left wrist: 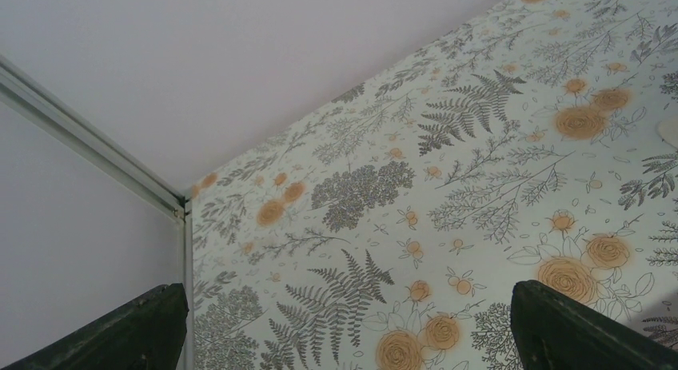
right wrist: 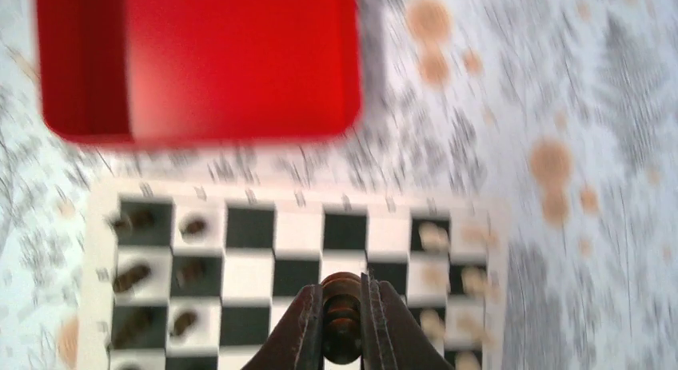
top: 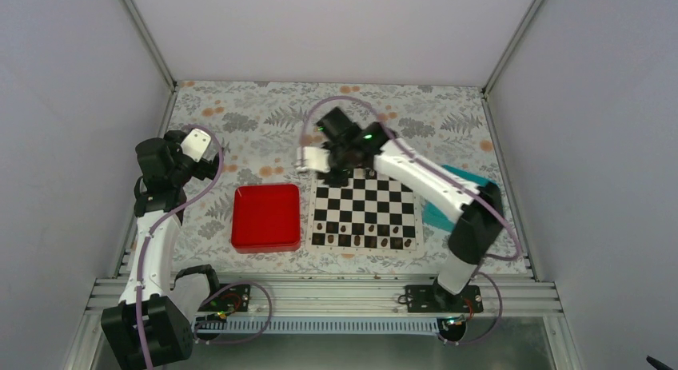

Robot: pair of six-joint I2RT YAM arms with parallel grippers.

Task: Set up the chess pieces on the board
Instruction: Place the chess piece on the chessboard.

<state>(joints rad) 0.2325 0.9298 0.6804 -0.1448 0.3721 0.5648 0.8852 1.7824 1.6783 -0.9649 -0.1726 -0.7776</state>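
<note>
My right gripper moves back and down next and releases its piece on the second row's end square by the teal tray. Dark pieces stand in the near rows.
The board (top: 368, 207) lies right of centre, and it also fills the lower half of the blurred right wrist view (right wrist: 300, 254). Several dark chess pieces (top: 364, 228) stand in its two near rows; they show at the left of the right wrist view (right wrist: 128, 278). My right gripper (top: 336, 175) hovers over the board's far left corner. It (right wrist: 344, 326) is shut on one dark brown chess piece (right wrist: 342, 306), held above the squares. My left gripper (top: 196, 146) is far left, away from the board. It (left wrist: 348, 338) is open and empty over the floral cloth.
A red square tray (top: 266, 217) sits just left of the board, and also shows at the top of the right wrist view (right wrist: 208, 58). A teal tray (top: 472, 180) lies right of the board, partly under the right arm. Pale pieces (right wrist: 436, 238) stand on the board's far rows. Enclosure walls surround the table.
</note>
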